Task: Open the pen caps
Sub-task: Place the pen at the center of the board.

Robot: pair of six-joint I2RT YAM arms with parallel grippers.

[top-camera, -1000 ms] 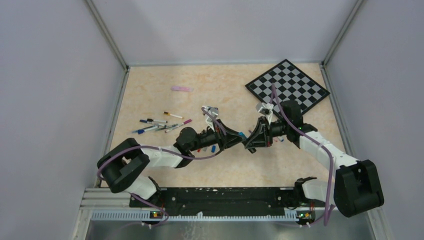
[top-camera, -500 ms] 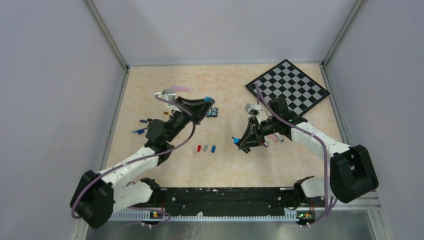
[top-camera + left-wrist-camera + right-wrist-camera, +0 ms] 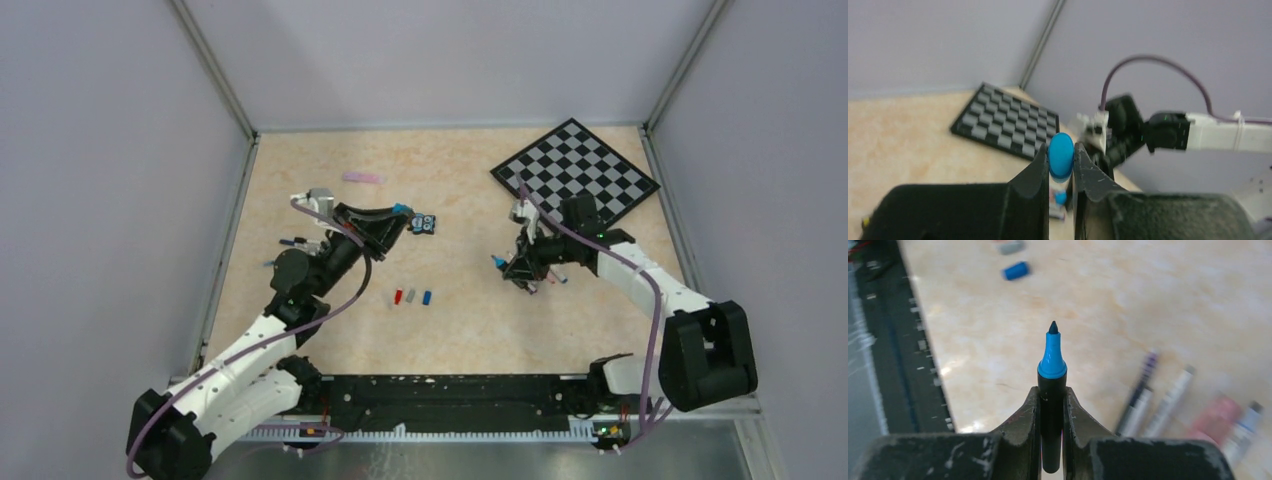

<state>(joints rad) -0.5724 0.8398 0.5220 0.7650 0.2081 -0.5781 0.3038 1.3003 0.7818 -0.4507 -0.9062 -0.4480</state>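
Note:
The robot's right gripper will go down to the tabletop beside the endmost white pen, which lies below the gripper and to its right in the top view, to group the pens.
My left gripper (image 3: 402,211) (image 3: 1061,159) hangs above the table's left middle, shut on a blue pen cap (image 3: 1061,154) whose round end faces the camera. My right gripper (image 3: 501,263) (image 3: 1052,394) is shut on a black pen (image 3: 1052,371) whose bare blue tip (image 3: 495,261) points away from the fingers. Cap and pen are well apart. Red (image 3: 398,297), grey (image 3: 411,297) and blue (image 3: 427,297) caps lie in a row on the table between the arms. The grey (image 3: 1010,246) and blue (image 3: 1015,270) ones also show, blurred, in the right wrist view.
A small toy block (image 3: 424,224) lies just right of the left fingertips. The chessboard (image 3: 575,172) (image 3: 1005,120) sits at the back right. Several pens (image 3: 1168,402) lie under the right wrist, more pens (image 3: 290,242) behind the left arm, and a pink stick (image 3: 362,177) lies farther back.
The two grippers, together at the table's middle a second ago, have drawn apart. The left swung back and left with the blue cap; the right drew back right with the uncapped pen.

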